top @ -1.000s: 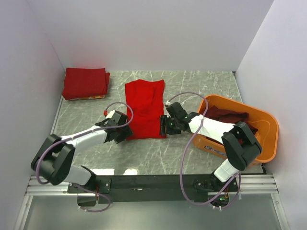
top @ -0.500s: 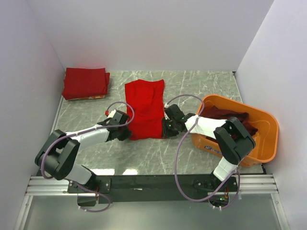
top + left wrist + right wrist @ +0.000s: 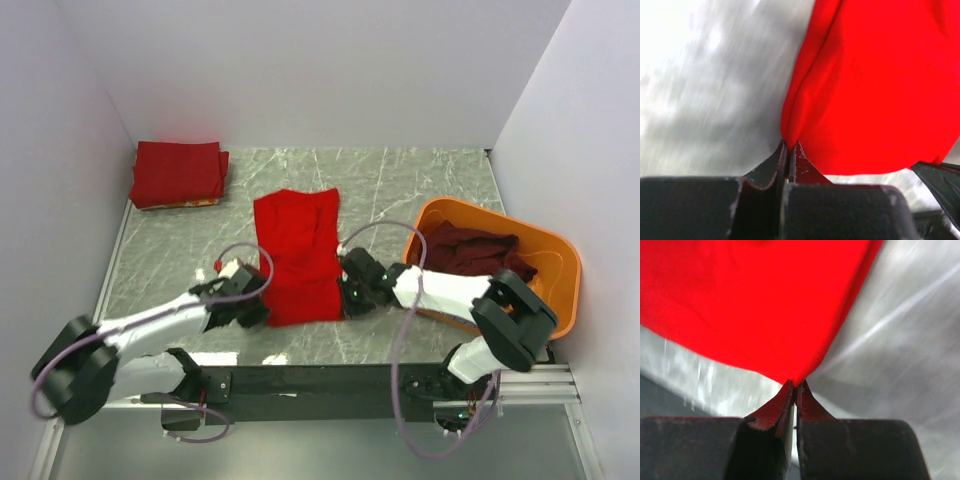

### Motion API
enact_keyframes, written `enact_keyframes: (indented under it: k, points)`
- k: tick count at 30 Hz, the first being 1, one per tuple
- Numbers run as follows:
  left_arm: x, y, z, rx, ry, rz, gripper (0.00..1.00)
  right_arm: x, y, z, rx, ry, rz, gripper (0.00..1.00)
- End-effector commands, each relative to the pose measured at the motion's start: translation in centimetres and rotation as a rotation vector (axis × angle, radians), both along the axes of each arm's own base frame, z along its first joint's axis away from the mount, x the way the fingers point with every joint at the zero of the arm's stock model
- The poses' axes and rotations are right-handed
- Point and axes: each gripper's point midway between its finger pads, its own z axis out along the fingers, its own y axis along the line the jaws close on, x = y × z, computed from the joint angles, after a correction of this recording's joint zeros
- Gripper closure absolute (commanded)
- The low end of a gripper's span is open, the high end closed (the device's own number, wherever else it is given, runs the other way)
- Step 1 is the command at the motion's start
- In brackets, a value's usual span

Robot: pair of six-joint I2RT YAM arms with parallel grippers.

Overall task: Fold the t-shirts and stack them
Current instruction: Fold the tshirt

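Note:
My right gripper holds the t-shirt's pinched corner, and the t-shirt is not yet folded in half from its near end to its far end. I should next move that corner up and outward, then release it above the t-shirt's far end [image 3: 328, 201] so that it drops into place.
A bright red t-shirt [image 3: 297, 255] lies lengthwise in the middle of the table, folded to a narrow strip. My left gripper [image 3: 258, 312] is shut on its near left corner [image 3: 790, 135]. My right gripper [image 3: 347, 297] is shut on its near right corner [image 3: 799, 376]. Both pinched corners are lifted a little off the table. A folded red t-shirt stack [image 3: 179, 173] sits at the far left corner. Dark maroon t-shirts [image 3: 470, 250] lie crumpled in the orange tub [image 3: 560, 258] on the right.
The tub stands close behind my right arm. White walls close in the table at the left, back and right. The black mounting rail [image 3: 310, 380] runs along the near edge.
Both grippers closed on the shirt's near corners. They then pulled the shirt toward the near edge, so it sits lower on the table than before.

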Motion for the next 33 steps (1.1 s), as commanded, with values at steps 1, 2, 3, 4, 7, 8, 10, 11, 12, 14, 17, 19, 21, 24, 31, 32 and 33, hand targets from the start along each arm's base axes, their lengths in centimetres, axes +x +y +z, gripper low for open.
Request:
enact_keyframes:
  k: [1,2,3,4,7,8,10,11,12,14,17,19,21,24,31,32,33]
  points:
    - [-5.3,2.9,-0.8,0.052,0.123,0.09,0.99,-4.3,-0.7,1.4,-0.02,0.022,0.037,1.0]
    - [-6.1,2.5,0.0,0.015,0.1,0.072,0.99,-5.5,-1.7,1.3,-0.048,0.047,0.042,1.0]
    - [-6.6,2.4,0.5,-0.002,0.097,0.074,0.99,-6.2,-1.7,1.7,-0.039,0.055,0.034,1.0]
    - [-7.2,2.8,0.8,-0.007,0.105,0.099,0.99,-6.7,-1.8,2.1,-0.029,0.054,0.039,1.0]
    - [-6.6,1.6,3.6,-0.106,0.003,0.066,0.99,-7.0,-1.6,4.9,0.048,0.009,0.054,1.0]
    - [-5.8,0.7,4.9,-0.157,-0.045,0.053,0.99,-6.3,-1.3,6.5,0.073,-0.033,0.049,1.0]
    - [-4.8,-0.2,7.2,-0.212,-0.117,0.033,0.99,-5.0,-1.3,8.0,0.069,-0.107,0.036,1.0]
    - [-4.5,-0.5,7.9,-0.22,-0.133,0.03,0.99,-4.2,-0.8,9.3,0.084,-0.136,0.032,1.0]
    - [-4.0,-0.7,8.9,-0.214,-0.145,0.038,0.99,-3.5,-0.8,9.9,0.077,-0.162,0.018,1.0]
    - [-3.2,0.4,9.3,-0.135,-0.16,0.083,0.99,-2.3,-0.3,11.5,0.085,-0.203,0.005,1.0]
    - [-0.9,0.9,10.7,-0.04,-0.212,0.156,0.99,0.1,0.0,13.2,0.092,-0.262,-0.043,1.0]
    - [0.7,0.8,12.9,-0.023,-0.268,0.185,0.99,2.4,-0.1,14.4,0.093,-0.3,-0.086,1.0]
    - [2.3,0.5,14.4,0.002,-0.29,0.197,0.99,3.8,-0.1,15.3,0.097,-0.324,-0.108,1.0]
    - [4.9,0.6,15.4,0.034,-0.302,0.204,0.99,6.4,-0.2,16.6,0.114,-0.354,-0.157,1.0]
    - [10.5,1.9,17.1,0.092,-0.34,0.233,0.99,11.3,0.3,17.9,0.131,-0.381,-0.195,1.0]
    - [11.7,2.3,17.4,0.101,-0.347,0.257,0.99,12.1,0.4,18.3,0.139,-0.396,-0.201,1.0]
    - [12.2,2.6,17.6,0.112,-0.352,0.266,0.99,12.7,0.6,18.4,0.14,-0.401,-0.196,1.0]
